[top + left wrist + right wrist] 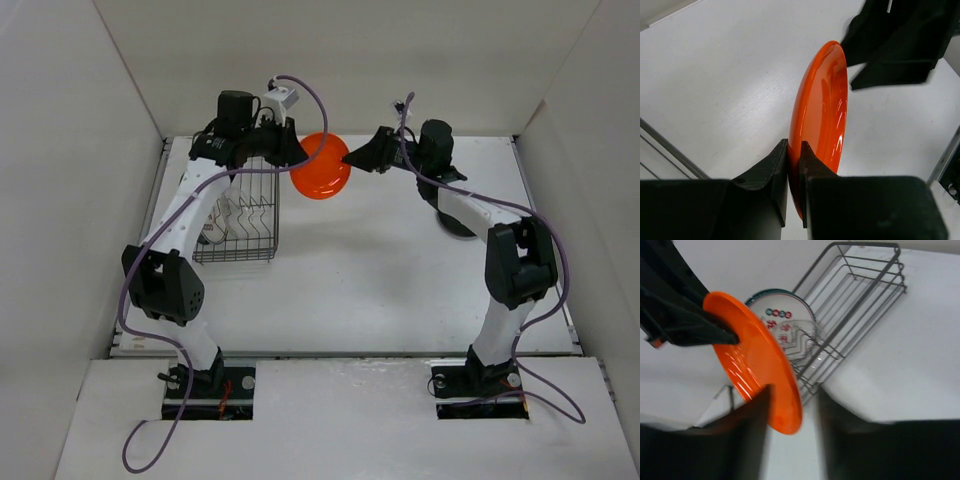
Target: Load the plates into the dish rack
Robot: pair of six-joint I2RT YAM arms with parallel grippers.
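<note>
My left gripper moves back, down and to the left in the top view next, over the rack wires (247, 216) beside the glass plate, as they stand empty.
An orange plate (320, 166) hangs on edge above the table, between my two grippers. My left gripper (298, 155) is shut on its rim; in the left wrist view the fingertips (794, 150) pinch the orange plate (822, 100). My right gripper (348, 158) is at the opposite rim. In the right wrist view it (792, 390) stands open, jaws apart, with the orange plate's (755, 360) edge by one finger. The black wire dish rack (240, 225) stands left of the plate. It holds a white plate with a green rim (780, 315) and a clear glass plate (807, 337).
White walls close in the table on the left, back and right. A dark round thing (456, 226) lies on the table under my right arm, mostly hidden. The left arm reaches over the rack's (860, 295) left side.
</note>
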